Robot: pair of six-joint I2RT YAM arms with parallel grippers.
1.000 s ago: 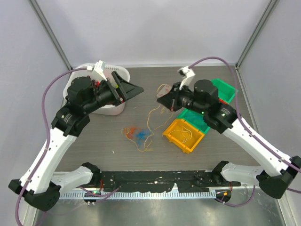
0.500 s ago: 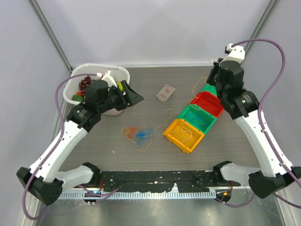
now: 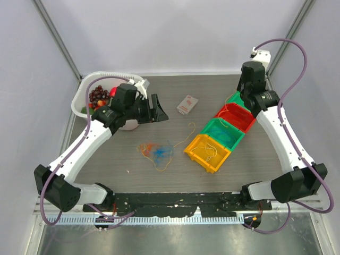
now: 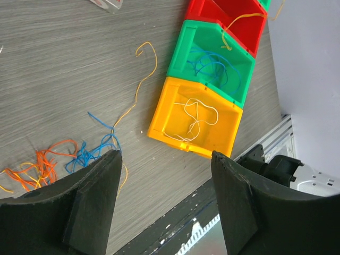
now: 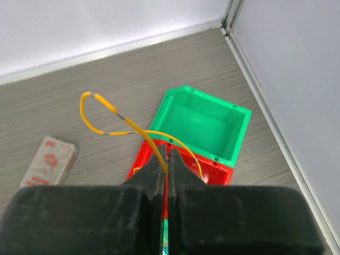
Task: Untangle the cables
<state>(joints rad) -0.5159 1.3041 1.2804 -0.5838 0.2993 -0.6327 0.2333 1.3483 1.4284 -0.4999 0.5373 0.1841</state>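
The nearer bins hold blue and white cables, so I need to lower the yellow cable in my right gripper into the red bin (image 3: 239, 118) (image 5: 215, 172) below next and let it go.
A loose tangle of cables (image 3: 156, 151) lies mid-table, with blue (image 4: 90, 151) and orange (image 4: 42, 162) strands and one long yellow strand (image 4: 141, 79) trailing toward the bins. My left gripper (image 3: 159, 110) hovers above and behind the tangle; its jaws stand open and empty (image 4: 166, 159). My right gripper (image 5: 168, 156) is shut on a yellow cable (image 5: 111, 111), held over the red bin (image 5: 215, 172), the cable looping up to the left. A white cable (image 4: 194, 114) lies in the yellow bin (image 3: 207, 152) and a blue cable (image 4: 212, 61) in the near green bin (image 3: 222, 133).
The bins form a diagonal row on the right, ending in a far green bin (image 5: 207, 125). A white basket (image 3: 85, 98) of fruit stands at the back left. A small packet (image 3: 187, 104) lies at the back centre. A black rail (image 3: 175, 201) runs along the front edge.
My right arm has swung from the table's middle to the back right, carrying the yellow cable over the red bin. My left arm has reached further toward the centre and its jaws have narrowed slightly.
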